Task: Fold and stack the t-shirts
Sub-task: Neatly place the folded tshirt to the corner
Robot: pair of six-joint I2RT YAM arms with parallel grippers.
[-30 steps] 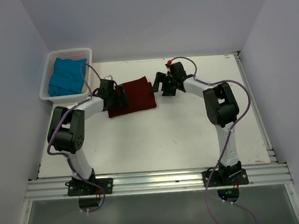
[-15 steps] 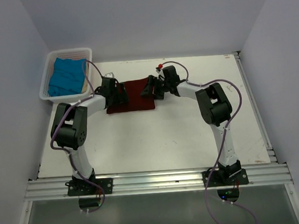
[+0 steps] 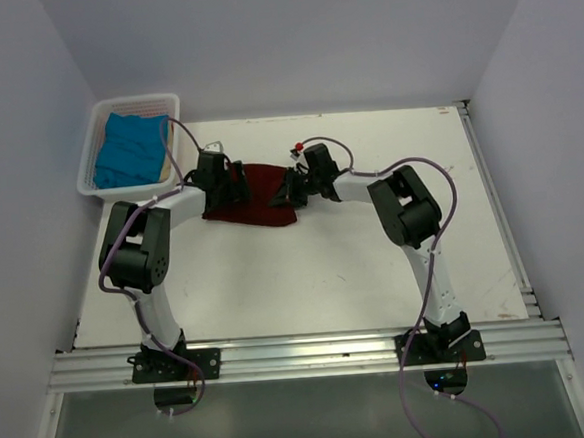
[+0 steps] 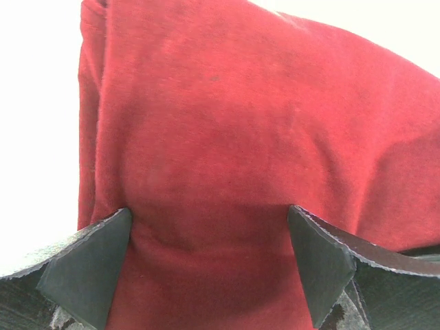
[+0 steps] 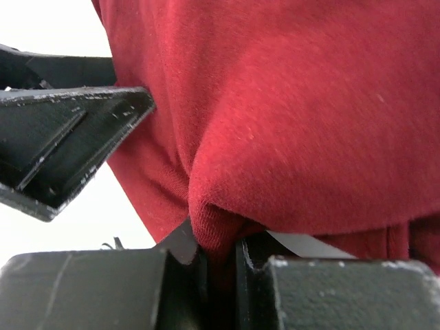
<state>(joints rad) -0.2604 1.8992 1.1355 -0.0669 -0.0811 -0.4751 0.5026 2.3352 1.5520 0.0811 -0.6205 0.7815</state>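
I should next release the red t-shirt (image 3: 255, 193) from my right gripper on the table's clear far corner, to the gripper's right in the top view.
A dark red t-shirt (image 3: 255, 193) lies folded on the white table between both arms, its right side bunched. My left gripper (image 3: 232, 186) sits at the shirt's left side, open. In the left wrist view its fingers (image 4: 89, 265) rest wide apart on the red cloth (image 4: 227, 124), and the left gripper (image 4: 210, 227) holds nothing. My right gripper (image 3: 288, 191) is at the shirt's right edge. In the right wrist view the right gripper (image 5: 221, 254) is shut on a fold of the red t-shirt (image 5: 289, 103). A folded blue t-shirt (image 3: 127, 150) lies in the basket.
A white basket (image 3: 94, 143) stands at the table's back left corner against the wall. Walls close in the table on the left, back and right. A metal rail (image 3: 302, 357) with both arm bases runs along the near edge.
My right gripper moved left from beside the shirt onto its right edge and shut on a fold. The shirt slid and bunched leftward. The left gripper stayed open at the left side.
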